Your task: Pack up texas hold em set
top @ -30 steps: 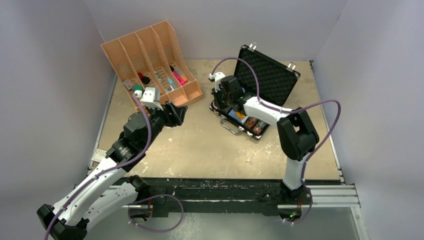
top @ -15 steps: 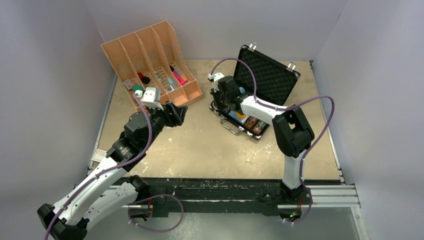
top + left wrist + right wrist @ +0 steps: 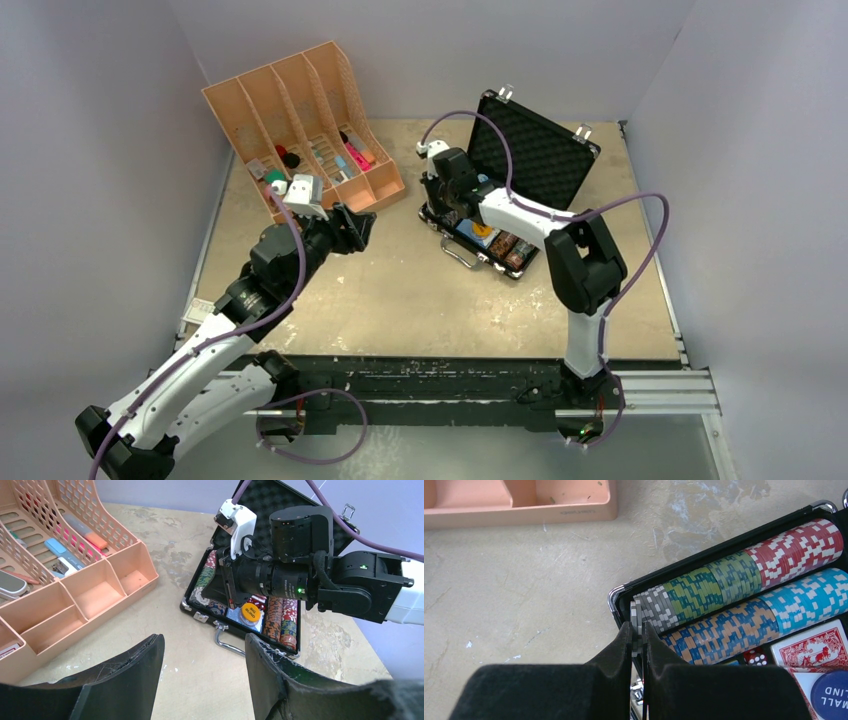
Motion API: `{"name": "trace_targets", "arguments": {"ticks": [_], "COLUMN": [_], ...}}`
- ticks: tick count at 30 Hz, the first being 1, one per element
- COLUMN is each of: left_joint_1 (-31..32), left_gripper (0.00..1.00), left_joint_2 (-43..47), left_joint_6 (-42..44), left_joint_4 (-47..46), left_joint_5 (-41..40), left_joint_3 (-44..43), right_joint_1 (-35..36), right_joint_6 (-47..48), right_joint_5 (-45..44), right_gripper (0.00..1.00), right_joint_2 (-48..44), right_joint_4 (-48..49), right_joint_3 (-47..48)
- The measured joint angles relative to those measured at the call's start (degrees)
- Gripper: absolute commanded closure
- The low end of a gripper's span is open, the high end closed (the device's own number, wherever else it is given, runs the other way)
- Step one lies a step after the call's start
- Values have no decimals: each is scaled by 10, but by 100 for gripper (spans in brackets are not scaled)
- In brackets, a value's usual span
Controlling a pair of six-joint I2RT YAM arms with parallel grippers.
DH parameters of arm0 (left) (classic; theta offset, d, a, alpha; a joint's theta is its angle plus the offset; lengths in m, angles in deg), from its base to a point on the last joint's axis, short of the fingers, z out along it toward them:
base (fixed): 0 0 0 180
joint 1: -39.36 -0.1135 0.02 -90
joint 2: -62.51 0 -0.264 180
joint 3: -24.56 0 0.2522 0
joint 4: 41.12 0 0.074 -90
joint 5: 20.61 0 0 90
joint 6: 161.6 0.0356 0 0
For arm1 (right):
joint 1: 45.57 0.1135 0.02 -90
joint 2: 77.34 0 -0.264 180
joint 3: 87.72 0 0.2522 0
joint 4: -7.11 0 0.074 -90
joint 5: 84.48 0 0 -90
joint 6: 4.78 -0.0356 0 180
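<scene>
The robot's right gripper will lower the grey poker chips onto the end of the grey-green-red row next to the case's metal corner.
The black briefcase (image 3: 545, 150) lies open, foam-lined lid tilted up, silver handle (image 3: 226, 642) toward me. Inside are rows of striped poker chips (image 3: 744, 575), red card decks (image 3: 811, 652), a yellow Big Blind button (image 3: 250, 612) and a blue Small Blind button (image 3: 831, 695). My right gripper (image 3: 638, 635) is shut on a thin stack of grey poker chips (image 3: 636, 615) at the case's near left corner, at the end of the grey-green-red row. My left gripper (image 3: 202, 655) is open and empty, hovering over bare table left of the case.
The orange slotted desk organiser (image 3: 300, 135) with markers and small items stands at the back left, close to my left gripper. The walls enclose the table on three sides. The bare table (image 3: 400, 290) lies between the organiser and the case.
My right gripper has shifted slightly toward the case's left corner. The left arm has barely moved.
</scene>
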State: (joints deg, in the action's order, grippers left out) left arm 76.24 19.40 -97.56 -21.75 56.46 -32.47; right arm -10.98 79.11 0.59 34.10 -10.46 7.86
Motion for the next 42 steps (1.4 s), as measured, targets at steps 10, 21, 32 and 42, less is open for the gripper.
{"name": "trace_targets", "arguments": {"ticks": [10, 21, 32, 42], "left_joint_1": [0, 0, 0, 0], "left_gripper": [40, 40, 40, 40], "left_joint_2": [0, 0, 0, 3], "left_joint_6": [0, 0, 0, -5], "left_joint_4": [0, 0, 0, -3], "left_joint_5": [0, -4, -4, -4], "left_joint_3": [0, 0, 0, 0], "right_joint_1": [4, 8, -1, -2], "right_joint_6": [104, 199, 174, 134], "right_joint_5": [23, 32, 14, 32], "right_gripper": [100, 82, 57, 92], "right_joint_2": [8, 8, -14, -44], "right_joint_4": [42, 68, 53, 36], "right_joint_3": [-21, -49, -58, -32]}}
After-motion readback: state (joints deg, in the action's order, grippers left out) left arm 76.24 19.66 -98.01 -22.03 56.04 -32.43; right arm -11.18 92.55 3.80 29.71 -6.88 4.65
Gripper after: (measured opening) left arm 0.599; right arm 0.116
